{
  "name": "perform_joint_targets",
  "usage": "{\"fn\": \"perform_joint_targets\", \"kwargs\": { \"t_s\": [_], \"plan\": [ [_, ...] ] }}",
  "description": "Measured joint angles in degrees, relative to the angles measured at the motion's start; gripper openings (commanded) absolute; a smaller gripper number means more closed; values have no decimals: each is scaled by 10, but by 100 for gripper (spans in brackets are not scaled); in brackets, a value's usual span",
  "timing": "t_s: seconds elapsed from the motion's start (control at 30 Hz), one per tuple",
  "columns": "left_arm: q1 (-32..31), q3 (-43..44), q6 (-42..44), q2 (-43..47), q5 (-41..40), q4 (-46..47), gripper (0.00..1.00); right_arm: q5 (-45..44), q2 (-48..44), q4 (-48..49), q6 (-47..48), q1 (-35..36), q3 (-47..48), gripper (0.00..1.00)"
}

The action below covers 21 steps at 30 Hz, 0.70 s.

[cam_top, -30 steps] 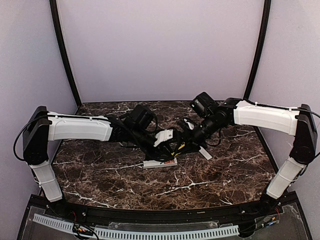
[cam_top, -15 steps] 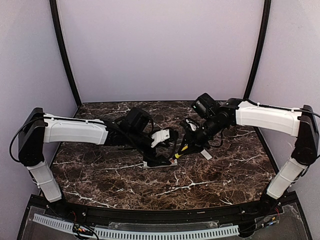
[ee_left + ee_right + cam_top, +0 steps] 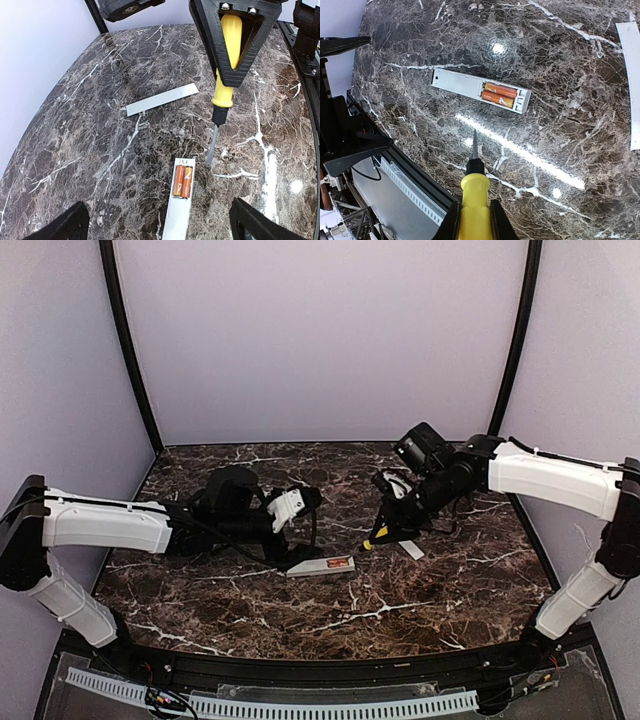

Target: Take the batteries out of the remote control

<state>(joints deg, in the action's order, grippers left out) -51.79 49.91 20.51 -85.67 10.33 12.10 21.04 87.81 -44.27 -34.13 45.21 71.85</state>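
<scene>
The left gripper will next go down open toward the marble and close across the remote's plain end, because the batteries lie uncovered at the opposite end.
The white remote control lies back-up on the marble, its compartment uncovered. Two orange batteries sit side by side in the recess at one end. My left gripper is open, drawn back to the left of the remote and holding nothing. My right gripper is shut on a yellow-handled screwdriver. The blade tip hovers just off the battery end of the remote and touches nothing.
A thin flat white strip lies on the marble to the right of the remote, under the right arm. The table's black front rail runs well in front of the remote.
My left gripper has opened and pulled back left, off the screwdriver, which stays in my right gripper. The right arm has moved slightly right with the screwdriver.
</scene>
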Motion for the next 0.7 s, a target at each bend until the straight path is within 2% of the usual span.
{"fn": "perform_joint_targets", "kwargs": {
  "t_s": [0.27, 0.7],
  "plan": [
    [15, -22, -1, 9, 34, 16, 98, -38, -18, -6, 11, 0, -14, 0],
    [84, -116, -4, 39, 92, 36, 98, -99, -56, -10, 31, -4, -36, 0]
  ]
}}
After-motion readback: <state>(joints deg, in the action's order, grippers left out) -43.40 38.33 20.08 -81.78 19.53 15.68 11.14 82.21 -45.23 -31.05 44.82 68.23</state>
